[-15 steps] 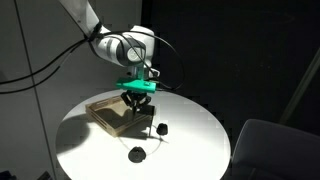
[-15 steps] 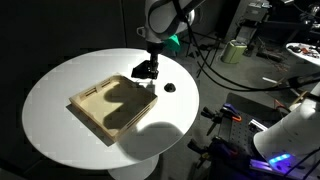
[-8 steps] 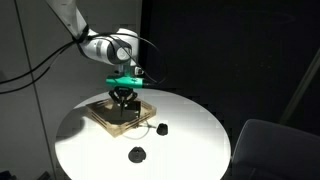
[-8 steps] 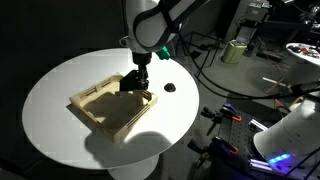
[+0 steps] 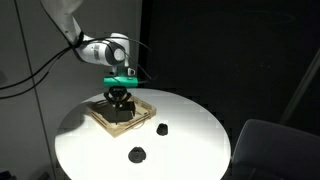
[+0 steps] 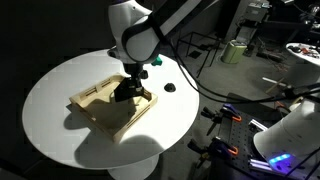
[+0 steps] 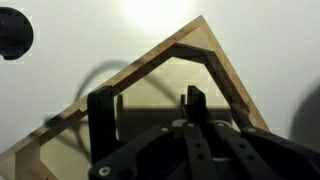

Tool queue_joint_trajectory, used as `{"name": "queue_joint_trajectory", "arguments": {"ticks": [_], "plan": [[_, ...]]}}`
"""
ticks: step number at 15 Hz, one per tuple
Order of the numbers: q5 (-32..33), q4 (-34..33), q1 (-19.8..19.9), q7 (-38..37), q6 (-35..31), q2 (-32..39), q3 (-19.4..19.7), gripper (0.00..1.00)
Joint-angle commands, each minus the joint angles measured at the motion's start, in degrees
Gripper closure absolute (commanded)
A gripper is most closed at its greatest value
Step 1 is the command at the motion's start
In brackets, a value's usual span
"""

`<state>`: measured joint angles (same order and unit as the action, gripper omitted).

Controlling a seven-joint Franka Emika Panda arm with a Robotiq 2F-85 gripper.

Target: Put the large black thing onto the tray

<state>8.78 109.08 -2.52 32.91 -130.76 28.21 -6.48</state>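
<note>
Next, my gripper turns, lowers the black thing onto the bare bottom of the tray and releases it, because the tray's rim (image 7: 225,76) still runs slantwise to my fingers.
My gripper (image 5: 120,92) is shut on the large black thing (image 5: 121,101), a black open frame with legs. It holds it over the light-tan wooden tray (image 5: 99,114), low above the tray floor or touching it; I cannot tell which. In an exterior view the gripper (image 6: 131,84) and the black thing (image 6: 125,94) are over the tray's (image 6: 93,101) middle. In the wrist view the gripper (image 7: 190,138) fills the bottom, the black thing's leg (image 7: 100,115) stands up at the left, and the tray's rim (image 7: 225,76) runs behind.
The tray lies on a round white table (image 5: 190,140). A small black lump (image 5: 160,127) and a flatter black blob (image 5: 137,154) lie on the table beside the tray; one also shows in an exterior view (image 6: 169,88) and in the wrist view (image 7: 12,32). Cables and equipment stand beyond the table (image 6: 235,50).
My gripper has carried the large black thing from the table beside the tray to over the tray and lowered it toward the tray floor.
</note>
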Motion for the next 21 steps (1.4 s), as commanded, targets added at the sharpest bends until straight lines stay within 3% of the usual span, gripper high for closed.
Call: {"name": "queue_joint_trajectory", "arguments": {"ticks": [1,9,21], "plan": [[2.4,-2.7,-0.7,1.7,1.6,1.8,-1.2,0.98],[3.8,-2.0,-0.6,6.1,0.3,3.4,-2.0,0.98],[4.2,-6.5,-0.8,11.2,-1.0,7.1,-1.8,0.98]]}}
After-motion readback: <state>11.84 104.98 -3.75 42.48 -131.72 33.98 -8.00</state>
